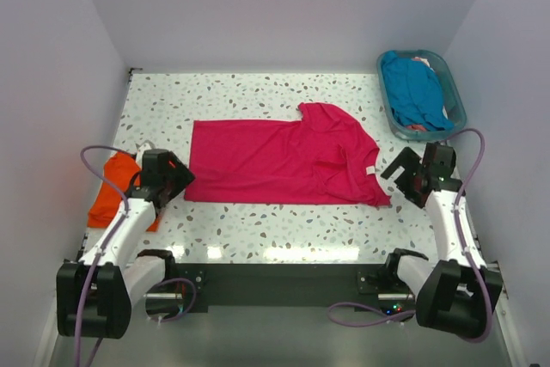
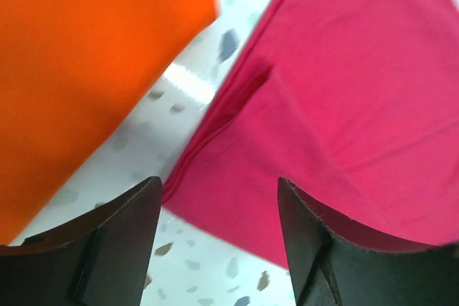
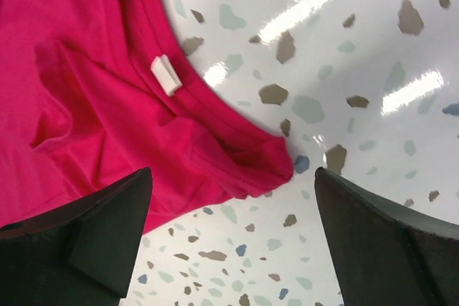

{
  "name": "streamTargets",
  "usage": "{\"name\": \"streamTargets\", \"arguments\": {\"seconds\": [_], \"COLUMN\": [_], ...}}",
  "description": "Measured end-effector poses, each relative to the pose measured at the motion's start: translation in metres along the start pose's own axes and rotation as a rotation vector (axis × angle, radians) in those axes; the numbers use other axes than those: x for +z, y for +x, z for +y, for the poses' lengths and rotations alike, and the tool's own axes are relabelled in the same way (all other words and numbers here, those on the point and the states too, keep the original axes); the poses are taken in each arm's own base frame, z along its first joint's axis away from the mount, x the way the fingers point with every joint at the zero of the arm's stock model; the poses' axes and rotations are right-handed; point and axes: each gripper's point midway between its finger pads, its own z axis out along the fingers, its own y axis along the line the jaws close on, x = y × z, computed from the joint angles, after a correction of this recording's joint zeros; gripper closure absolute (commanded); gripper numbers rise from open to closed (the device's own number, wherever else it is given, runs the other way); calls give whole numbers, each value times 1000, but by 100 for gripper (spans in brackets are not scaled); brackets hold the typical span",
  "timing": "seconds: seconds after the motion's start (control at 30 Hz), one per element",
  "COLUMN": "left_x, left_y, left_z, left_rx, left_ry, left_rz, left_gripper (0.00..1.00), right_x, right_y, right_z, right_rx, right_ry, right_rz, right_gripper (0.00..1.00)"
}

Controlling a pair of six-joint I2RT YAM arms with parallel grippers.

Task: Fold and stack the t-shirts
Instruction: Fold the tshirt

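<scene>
My left gripper will move outward past the orange t-shirt [image 1: 119, 186] and down onto the pink shirt's far corner [image 1: 196, 124], because that corner is farther outward than the gripper and below it.
The hot pink t-shirt [image 1: 284, 159] lies folded lengthwise in the middle of the table, collar end to the right. It also shows in the left wrist view [image 2: 344, 98] and the right wrist view [image 3: 93, 127], where its white label [image 3: 166, 74] is visible. A folded orange t-shirt [image 1: 119, 186] lies at the left edge and shows in the left wrist view [image 2: 79, 69]. A teal blue t-shirt [image 1: 414, 88] sits in the basket. My left gripper [image 1: 179, 180] is open just above the pink shirt's near left corner. My right gripper [image 1: 400, 180] is open above its near right corner.
A teal plastic basket [image 1: 456, 100] stands at the back right, with a bit of salmon cloth [image 1: 416, 127] under the blue shirt. White walls close in on both sides. A dark bar runs along the near table edge [image 1: 284, 277].
</scene>
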Motion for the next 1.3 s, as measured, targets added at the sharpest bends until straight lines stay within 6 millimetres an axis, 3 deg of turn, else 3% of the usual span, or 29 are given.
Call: {"name": "streamTargets", "arguments": {"seconds": [0.1,0.2,0.3,0.4,0.47,0.63,0.73,0.93,1.07,1.17,1.3], "left_x": [-5,0,20,48,72,126,153,184,192,192,194], "left_y": [-31,-75,-112,-134,-139,-131,-126,-114,-115,-114,-114], "left_z": [-30,-73,-111,-130,-134,-132,-129,-122,-123,-121,-120], "left_rx": [10,36,74,120,150,218,244,263,271,280,284], "left_ry": [58,109,131,110,80,16,-15,-52,-57,-60,-65], "left_rz": [-51,-98,-127,-134,-124,-60,-29,15,15,15,13], "left_gripper": [28,28,28,30,37,46,48,50,57,65,75], "right_x": [-1,3,14,40,68,141,166,176,177,184,200], "right_y": [-18,-46,-68,-78,-81,-80,-82,-105,-117,-120,-108], "right_z": [24,78,156,206,223,239,242,264,276,280,278], "right_rx": [-52,-192,-328,-396,-424,-482,-510,-551,-572,-588,-617], "right_ry": [-42,-81,-178,-233,-230,-184,-160,-167,-181,-183,-178], "right_rz": [1,-21,-60,-73,-58,-7,-8,-64,-99,-107,-76], "right_gripper": [2,10,19,29,33,36,36,36,36,36,36]}}
